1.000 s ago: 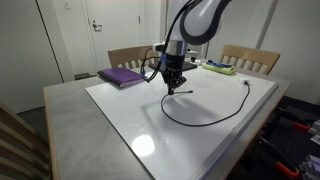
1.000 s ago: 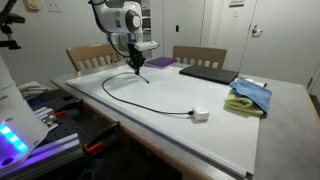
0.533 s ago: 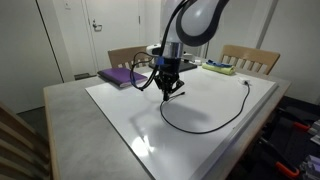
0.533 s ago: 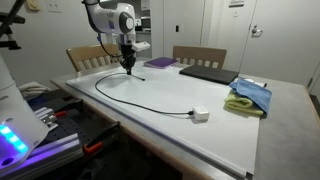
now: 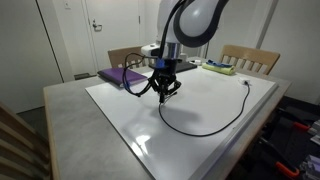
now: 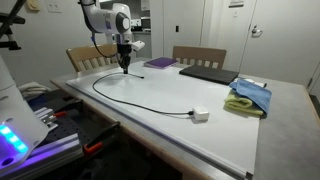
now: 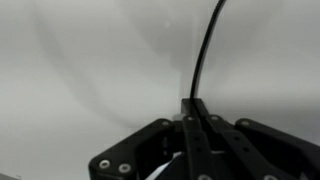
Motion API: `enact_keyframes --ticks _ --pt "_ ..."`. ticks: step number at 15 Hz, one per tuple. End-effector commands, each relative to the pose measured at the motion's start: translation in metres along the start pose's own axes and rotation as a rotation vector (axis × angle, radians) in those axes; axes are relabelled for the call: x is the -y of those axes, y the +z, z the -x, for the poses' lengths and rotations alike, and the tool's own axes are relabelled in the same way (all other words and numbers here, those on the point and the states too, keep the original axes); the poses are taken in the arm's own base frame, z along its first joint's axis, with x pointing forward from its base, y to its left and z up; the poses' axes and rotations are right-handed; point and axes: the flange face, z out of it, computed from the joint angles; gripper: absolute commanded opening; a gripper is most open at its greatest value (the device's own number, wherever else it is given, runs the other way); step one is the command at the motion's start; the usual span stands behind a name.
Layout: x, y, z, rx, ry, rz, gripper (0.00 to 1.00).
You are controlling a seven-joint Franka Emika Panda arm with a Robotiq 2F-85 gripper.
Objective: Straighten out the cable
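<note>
I need to move my gripper away from the white plug block (image 6: pixel 200 115), past the board's edge to the gray tabletop, and let go there, because the cable is still curved.
A thin black cable (image 5: pixel 205 126) lies in a curve on the white board (image 5: pixel 120 115); its far end carries a white plug block (image 6: pixel 200 115). In both exterior views my gripper (image 5: pixel 162 97) (image 6: pixel 123 66) is shut on the cable's other end and holds it just above the board. In the wrist view the closed jaws (image 7: pixel 195 108) pinch the cable (image 7: pixel 205 55), which runs up and away over the white surface.
A purple book (image 5: pixel 122 76) lies at the board's back edge near my gripper. A dark laptop (image 6: pixel 207 73) and a blue and green cloth (image 6: pixel 250 97) lie on the table. Wooden chairs (image 5: pixel 250 58) stand behind the table.
My gripper has dragged the held cable end sideways along the board toward its near left edge in exterior view 1, pulling the curve wider. The plug end has stayed in place.
</note>
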Motion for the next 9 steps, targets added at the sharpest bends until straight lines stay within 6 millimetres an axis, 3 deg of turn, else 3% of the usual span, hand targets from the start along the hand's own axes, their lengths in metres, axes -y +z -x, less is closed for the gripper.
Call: enact_keyframes --ticks 1,5,6,9 --pt "-0.011 0.003 -0.027 -0.008 -0.198 -0.005 0.01" --pt "-0.020 0.005 -0.048 -0.040 -0.413 0.008 0.01" --pt "-0.013 0.001 -0.050 -0.020 -0.324 0.005 0.01" --pt "-0.013 0.001 -0.052 -0.022 -0.330 0.005 0.04"
